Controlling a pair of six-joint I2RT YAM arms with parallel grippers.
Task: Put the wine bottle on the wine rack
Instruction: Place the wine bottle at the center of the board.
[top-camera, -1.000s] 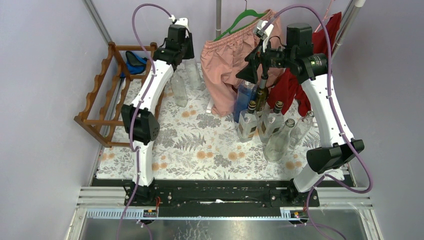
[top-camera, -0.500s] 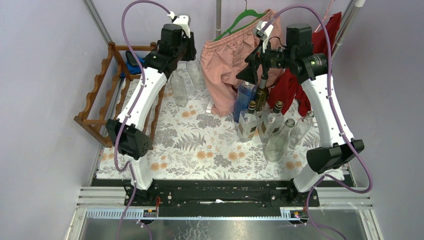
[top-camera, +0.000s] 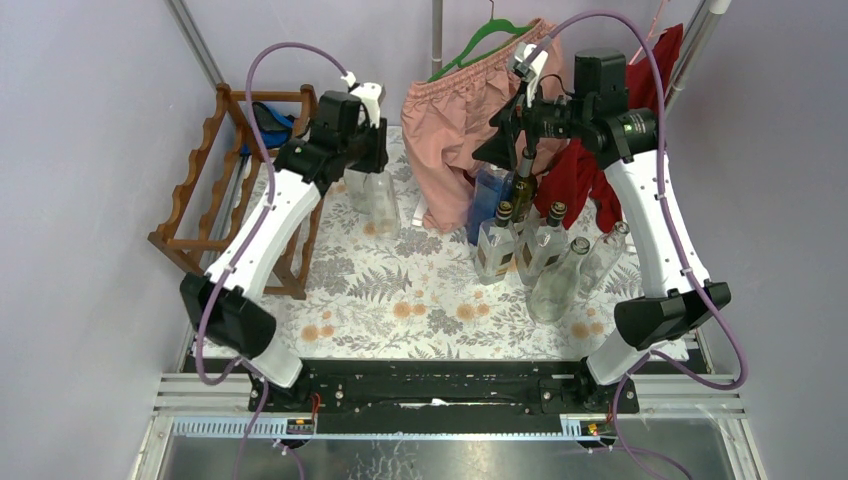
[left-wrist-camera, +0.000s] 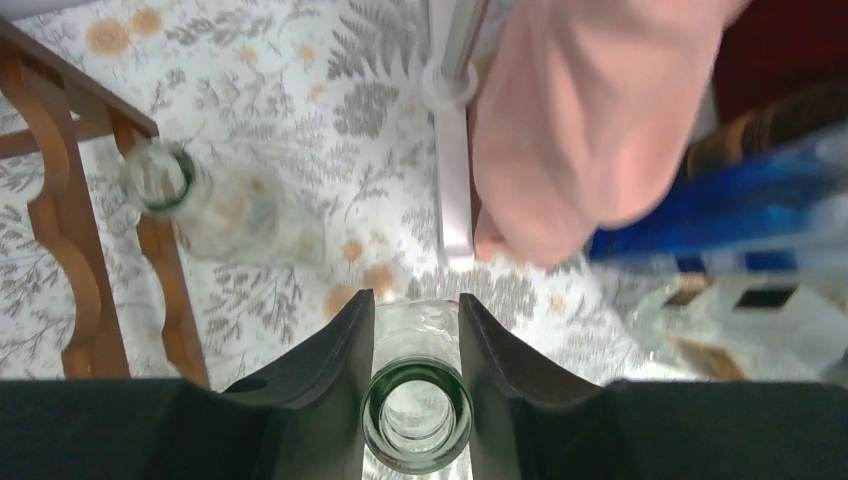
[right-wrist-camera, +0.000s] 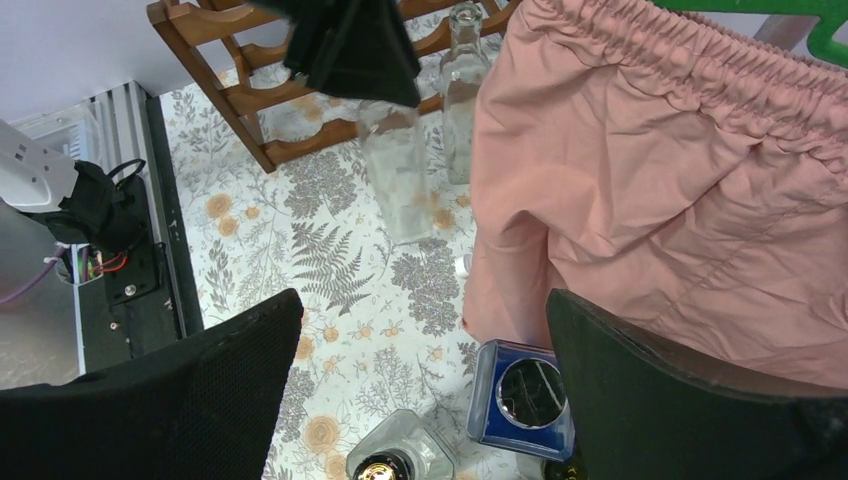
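Observation:
My left gripper draws back toward my base next, lowers the bottle onto an open patch of floral mat (top-camera: 391, 286) and releases it there.
A clear glass wine bottle (left-wrist-camera: 417, 415) with a greenish rim stands upright between my left gripper's fingers, and the left gripper (left-wrist-camera: 415, 305) is shut on its neck. From above, the left gripper (top-camera: 362, 150) holds the bottle (top-camera: 383, 203) over the floral mat, just right of the reddish-brown wine rack (top-camera: 198, 190). The right wrist view also shows the held bottle (right-wrist-camera: 397, 180) and the rack (right-wrist-camera: 262, 98). My right gripper (right-wrist-camera: 425, 390) is open, high above a cluster of bottles at the right (top-camera: 507, 135).
A second clear bottle (left-wrist-camera: 170, 185) stands beside the rack's leg (left-wrist-camera: 160, 270). Pink shorts (top-camera: 465, 110) and a red garment (top-camera: 585, 165) hang at the back. A blue square bottle (right-wrist-camera: 522, 397) and several glass bottles (top-camera: 545, 255) crowd the right side. Something blue (top-camera: 268, 122) lies on the rack.
The left arm has drawn its gripper and the held bottle nearer, away from the back; its elbow swung down to the left. The right arm stayed put.

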